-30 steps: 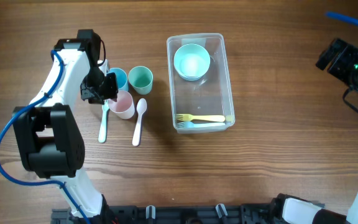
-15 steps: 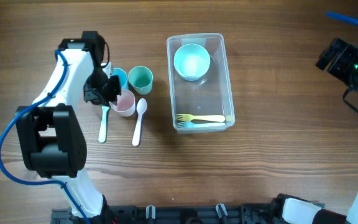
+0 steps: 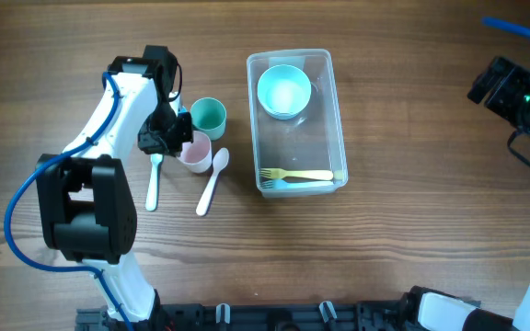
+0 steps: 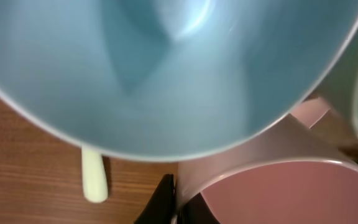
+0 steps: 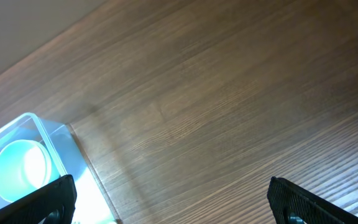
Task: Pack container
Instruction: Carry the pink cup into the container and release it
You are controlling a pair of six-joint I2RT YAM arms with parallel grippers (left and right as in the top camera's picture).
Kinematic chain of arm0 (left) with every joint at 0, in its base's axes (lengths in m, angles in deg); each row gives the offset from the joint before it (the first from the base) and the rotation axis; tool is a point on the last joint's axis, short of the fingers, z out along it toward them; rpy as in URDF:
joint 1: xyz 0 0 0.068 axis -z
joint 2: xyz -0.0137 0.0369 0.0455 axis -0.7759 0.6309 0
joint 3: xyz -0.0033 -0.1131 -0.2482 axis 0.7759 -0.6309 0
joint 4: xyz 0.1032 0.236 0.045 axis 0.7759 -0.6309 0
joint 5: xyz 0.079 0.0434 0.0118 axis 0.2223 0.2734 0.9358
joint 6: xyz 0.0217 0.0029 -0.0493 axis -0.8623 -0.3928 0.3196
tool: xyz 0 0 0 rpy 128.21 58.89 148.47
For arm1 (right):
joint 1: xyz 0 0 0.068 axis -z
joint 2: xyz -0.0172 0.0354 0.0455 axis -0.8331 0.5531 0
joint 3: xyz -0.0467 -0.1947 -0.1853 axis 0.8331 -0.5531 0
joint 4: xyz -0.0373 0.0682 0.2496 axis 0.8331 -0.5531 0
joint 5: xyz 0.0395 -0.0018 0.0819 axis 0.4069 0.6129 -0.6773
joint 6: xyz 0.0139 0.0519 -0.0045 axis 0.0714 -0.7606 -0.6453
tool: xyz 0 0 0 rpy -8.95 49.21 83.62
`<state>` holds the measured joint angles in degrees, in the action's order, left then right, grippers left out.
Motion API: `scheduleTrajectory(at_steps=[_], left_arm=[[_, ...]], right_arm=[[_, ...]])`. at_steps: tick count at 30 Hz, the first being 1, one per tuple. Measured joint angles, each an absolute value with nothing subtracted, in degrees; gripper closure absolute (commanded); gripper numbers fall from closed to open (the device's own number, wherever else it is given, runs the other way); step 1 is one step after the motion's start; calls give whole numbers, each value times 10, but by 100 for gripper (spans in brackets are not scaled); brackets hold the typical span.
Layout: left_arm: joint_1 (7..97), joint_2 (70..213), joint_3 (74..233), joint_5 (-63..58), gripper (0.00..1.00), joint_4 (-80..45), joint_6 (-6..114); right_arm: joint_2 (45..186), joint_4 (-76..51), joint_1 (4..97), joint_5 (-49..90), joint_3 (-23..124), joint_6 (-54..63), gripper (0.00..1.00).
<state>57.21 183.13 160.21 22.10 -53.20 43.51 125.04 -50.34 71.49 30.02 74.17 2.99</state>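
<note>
My left gripper holds the pink cup and should lift it over the container's side next. Then it should lower the cup between the bowl (image 3: 283,90) and the yellow fork, where the container's bottom shows.
The clear container (image 3: 335,110) stands mid-table and holds a light blue bowl (image 3: 283,90) at its far end and a yellow fork (image 3: 302,175) beside a blue fork at its near end. My left gripper (image 3: 168,136) is shut on the rim of a pink cup (image 3: 196,152), one finger outside the wall (image 4: 165,200). The pink cup (image 4: 272,193) sits beside a blue cup (image 4: 166,74) and a green cup (image 3: 208,114). My right gripper (image 5: 179,208) is open and empty, far to the right (image 3: 493,85). The container's corner (image 5: 58,146) also shows in the right wrist view.
A white spoon (image 3: 210,179) lies tilted just right of the pink cup, its bowl touching or nearly touching the cup. A mint spoon (image 3: 153,179) lies left of it; its handle end shows in the left wrist view (image 4: 94,180). Bare wooden table surrounds the container.
My left gripper has moved right with the pink cup toward the container. The white spoon has been nudged and tilted slightly. The right arm has not moved.
</note>
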Motion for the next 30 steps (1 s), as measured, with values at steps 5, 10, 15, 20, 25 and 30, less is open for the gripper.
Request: scheduleTrajectory(at_steps=[5,10,15,20,25,30], left_arm=[[574,1799,1600,221,96,-584,435],[628,1648,1605,214,96,-604,449],[731,1580,1717,206,96,-559,486],[744,1673,1872,200,96,-565,502],[774,1833,1961,162,96,-568,502],[814,1957,1962,162,96,-571,502]], right_arm=[[1250,-503,715,300,742,30,0],[1250,-503,715,300,742,30,0],[1250,-504,715,300,742,30,0],[1250,-504,715,300,742,30,0],[1250,-505,715,300,742,30,0],[1250,-505,715,300,742,30,0]])
